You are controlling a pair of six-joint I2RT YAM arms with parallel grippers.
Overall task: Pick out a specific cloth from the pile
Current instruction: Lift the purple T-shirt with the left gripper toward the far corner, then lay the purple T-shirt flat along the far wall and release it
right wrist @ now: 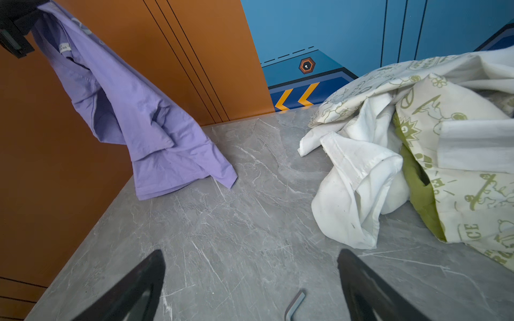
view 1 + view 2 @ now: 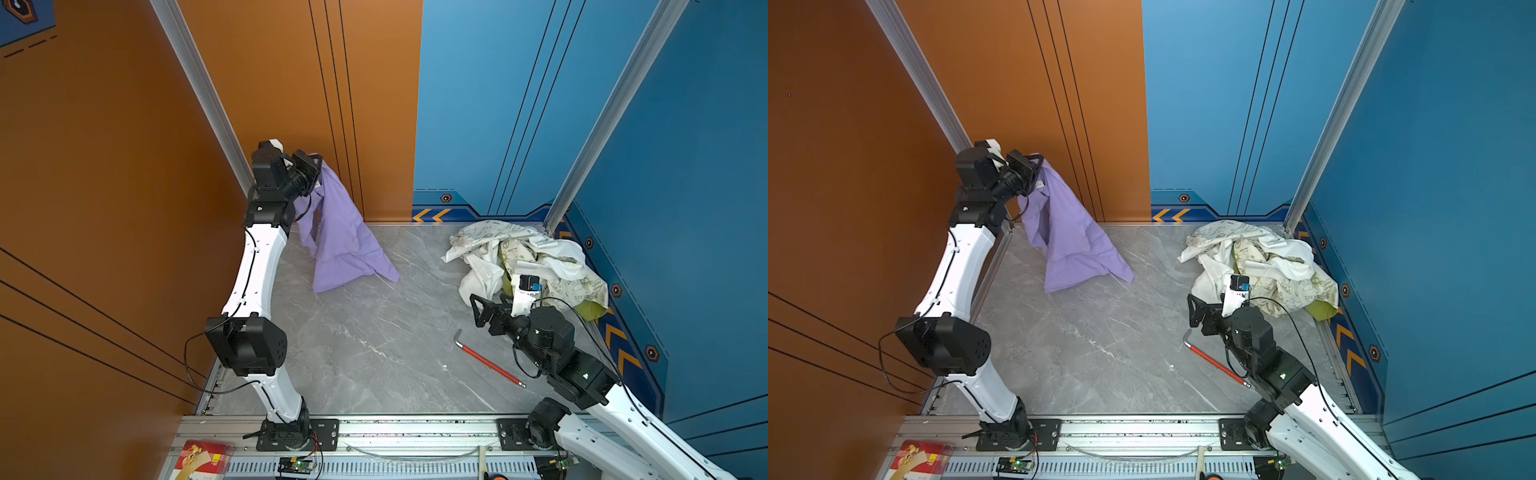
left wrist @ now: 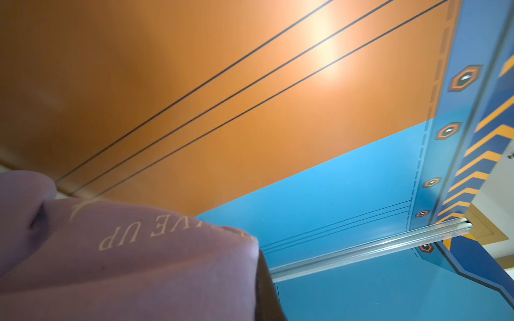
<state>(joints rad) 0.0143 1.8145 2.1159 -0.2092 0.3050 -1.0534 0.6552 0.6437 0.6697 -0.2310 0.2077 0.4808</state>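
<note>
The left gripper will move down and back to let go of the cloth's top edge clear of the pile, because bare grey table lies there.
The lilac cloth (image 2: 345,241) (image 2: 1067,237) hangs from my left gripper (image 2: 319,160) (image 2: 1040,160), which is raised high against the orange wall and shut on the cloth's top edge. Its lower hem reaches the grey table. In the left wrist view the cloth (image 3: 125,264) with white lettering fills the near corner and hides all but one dark finger (image 3: 265,294). The pile (image 2: 528,257) (image 2: 1258,257) (image 1: 417,125) of cream doodle-print, white and olive fabric lies at the back right. My right gripper (image 2: 486,301) (image 2: 1204,305) (image 1: 251,253) hovers open and empty just in front of the pile. The cloth (image 1: 139,125) shows its small white tag.
A red-handled hex key (image 2: 490,363) (image 2: 1217,361) (image 1: 294,304) lies on the table (image 2: 374,332) below my right gripper. Orange and blue walls close in the back and sides. A red box (image 2: 203,457) sits by the front rail.
</note>
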